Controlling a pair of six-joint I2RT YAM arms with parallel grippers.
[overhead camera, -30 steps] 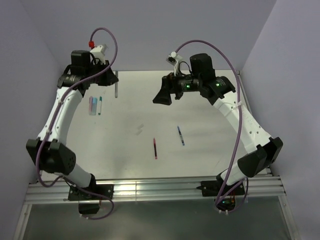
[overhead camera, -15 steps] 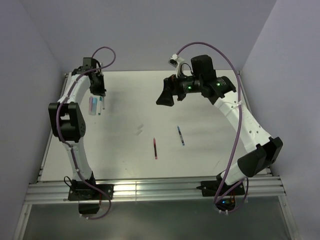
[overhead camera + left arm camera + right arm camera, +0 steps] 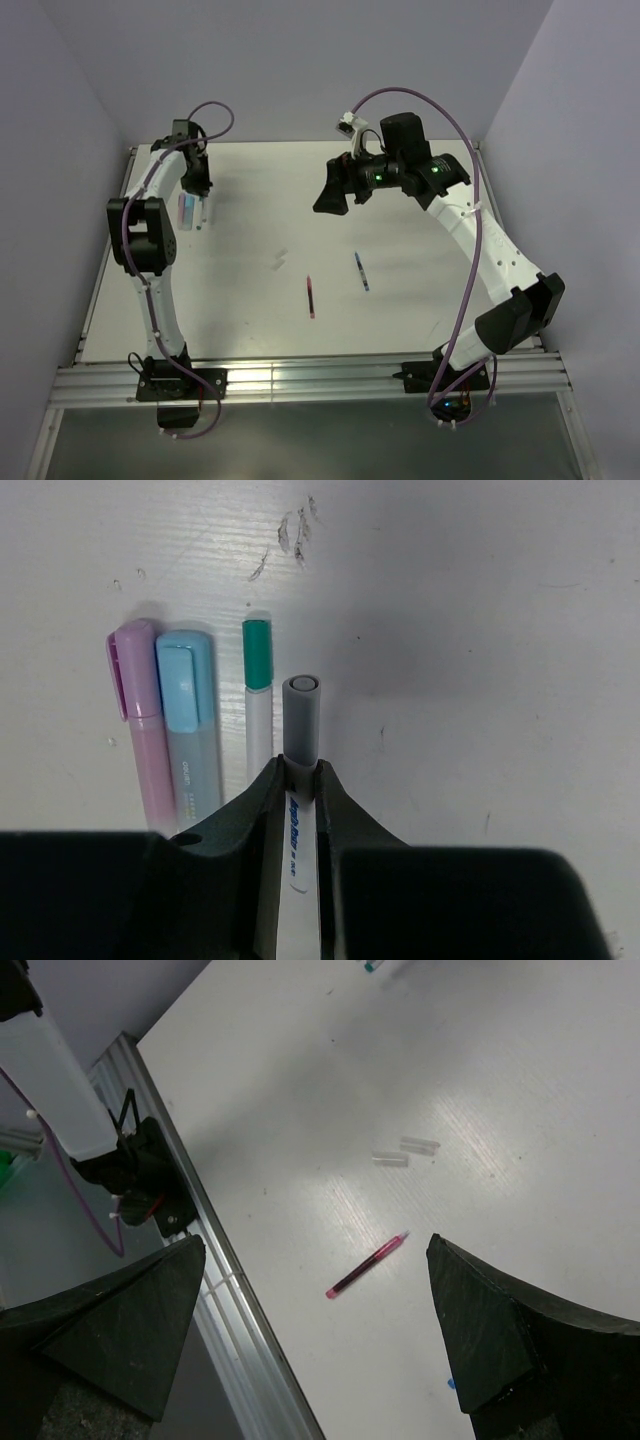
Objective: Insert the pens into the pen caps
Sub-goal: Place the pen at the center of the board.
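My left gripper lowers the white pen beside the green-capped pen and releases it next, since the other capped pens lie in a row.
In the left wrist view my left gripper (image 3: 300,771) is shut on a white pen with a grey cap (image 3: 300,718), held low over the table. Beside it lie a white pen with a green cap (image 3: 258,705), a light blue capped pen (image 3: 190,725) and a pink capped pen (image 3: 137,725). In the top view the left gripper (image 3: 202,196) is at the back left over this row (image 3: 186,211). A red pen (image 3: 311,297) and a dark blue pen (image 3: 361,271) lie mid-table, bare. Two clear caps (image 3: 405,1152) lie near the red pen (image 3: 368,1266). My right gripper (image 3: 316,1245) is open and empty, high above the table (image 3: 335,190).
The white table has a raised left edge (image 3: 100,290) and an aluminium rail (image 3: 300,375) along the front where the arm bases stand. Purple walls close in the back and sides. The left arm's base and cable show in the right wrist view (image 3: 140,1175).
The left arm has folded back, and its gripper has come down from the back edge to the row of capped pens at the left. The right arm has hardly moved.
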